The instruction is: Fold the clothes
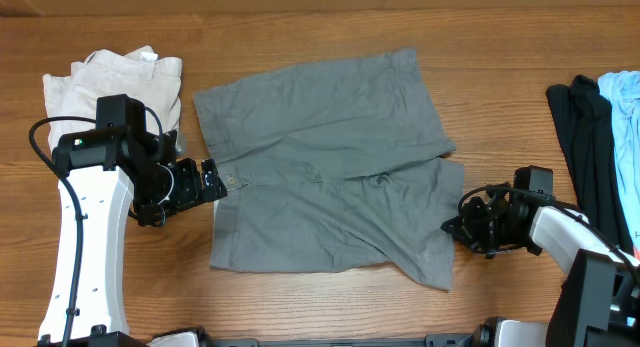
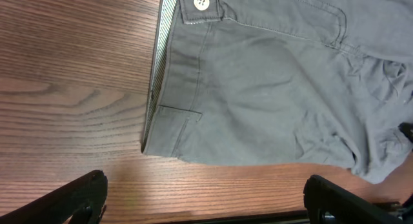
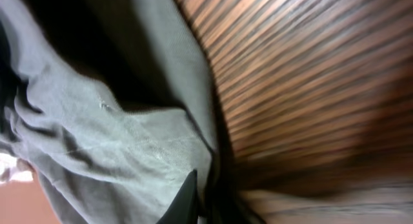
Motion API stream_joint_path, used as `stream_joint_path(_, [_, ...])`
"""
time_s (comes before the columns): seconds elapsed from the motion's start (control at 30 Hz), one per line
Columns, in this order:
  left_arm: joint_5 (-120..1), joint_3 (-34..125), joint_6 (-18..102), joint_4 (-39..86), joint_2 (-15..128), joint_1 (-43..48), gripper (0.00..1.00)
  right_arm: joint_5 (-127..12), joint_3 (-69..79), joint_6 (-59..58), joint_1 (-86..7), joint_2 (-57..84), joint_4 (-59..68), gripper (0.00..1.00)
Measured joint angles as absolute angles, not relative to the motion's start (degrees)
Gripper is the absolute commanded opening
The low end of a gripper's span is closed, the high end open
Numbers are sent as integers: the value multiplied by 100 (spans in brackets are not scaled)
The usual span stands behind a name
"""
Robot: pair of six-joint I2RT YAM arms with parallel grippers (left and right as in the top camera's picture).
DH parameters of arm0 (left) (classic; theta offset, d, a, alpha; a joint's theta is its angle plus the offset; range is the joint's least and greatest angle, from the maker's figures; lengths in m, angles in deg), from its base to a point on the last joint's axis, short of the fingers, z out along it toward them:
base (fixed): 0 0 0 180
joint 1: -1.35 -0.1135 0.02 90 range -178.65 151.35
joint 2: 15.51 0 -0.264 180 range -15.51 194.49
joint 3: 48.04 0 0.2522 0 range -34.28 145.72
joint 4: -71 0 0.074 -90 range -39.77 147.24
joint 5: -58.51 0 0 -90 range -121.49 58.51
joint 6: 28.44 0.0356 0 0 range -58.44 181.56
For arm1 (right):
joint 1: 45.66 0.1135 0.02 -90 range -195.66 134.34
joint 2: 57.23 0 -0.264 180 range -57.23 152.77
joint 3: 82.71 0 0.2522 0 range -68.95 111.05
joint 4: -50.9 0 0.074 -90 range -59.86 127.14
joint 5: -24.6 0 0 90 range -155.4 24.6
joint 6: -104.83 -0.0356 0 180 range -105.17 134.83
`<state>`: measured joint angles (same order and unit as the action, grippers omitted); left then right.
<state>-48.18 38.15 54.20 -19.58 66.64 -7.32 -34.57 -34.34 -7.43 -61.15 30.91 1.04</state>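
I will next move my left gripper back and down onto the near corner of the shorts' waistband (image 1: 215, 264) (image 2: 148, 149). The wood around it is bare, so the waistband's edge is clear for my fingers.
The grey shorts (image 1: 330, 177) lie spread flat on the wooden table, waistband to the left and legs to the right. My left gripper (image 1: 205, 182) is open just left of the waistband; in the left wrist view its jaws (image 2: 206, 198) stand wide apart over bare wood, with the shorts (image 2: 271, 88) and their white button (image 2: 202, 0) just ahead. My right gripper (image 1: 455, 227) is at the hem of the lower right leg. In the blurred right wrist view its fingers (image 3: 206, 201) are closed together on the edge of the grey fabric (image 3: 116, 140).
Cream-white shorts (image 1: 120, 77) lie bunched at the back left, behind my left arm. A black garment (image 1: 585, 137) and a light blue one (image 1: 622, 97) lie at the right edge. Bare wood runs along the front edge.
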Motion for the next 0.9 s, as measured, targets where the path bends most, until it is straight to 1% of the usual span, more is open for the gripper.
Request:
stream_joint_path(0.2, [-4818,3815,5418,-1890,6664,-732,100,-3982,-2771,-804,-6744,3233,285,4])
stream_joint_path(0.23, [-4818,3815,5420,-1871,6664,-732,100,-4032,-2594,-809,-6816,3237,351,8])
stream_joint_path(0.3, [-4818,3815,5418,-1842,6664,-732,100,-4076,-2249,-863,-6888,3235,395,62])
stream_joint_path(0.33, [-4818,3815,5418,-1838,6664,-732,100,-4084,-2103,-850,-6891,3235,397,72])
stream_joint_path(0.37, [-4818,3815,5418,-1836,6664,-732,100,-4082,-1976,-857,-6880,3235,358,76])
stream_joint_path(0.43, [-4818,3813,5418,-1842,6664,-732,100,-4102,-1867,-848,-6851,3235,174,79])
stream_joint_path(0.57, [-4825,3725,5418,-1884,6664,-730,100,-4200,-1869,-896,-6952,3235,-515,78])
stream_joint_path(0.8, [-4945,2726,5163,-1460,6664,-452,100,-3678,-1869,-780,-7949,3106,-1039,78])
stream_joint_path(0.9, [-5164,2156,4874,-1114,6664,-157,99,-3474,-1869,-636,-8158,2811,-1387,78])
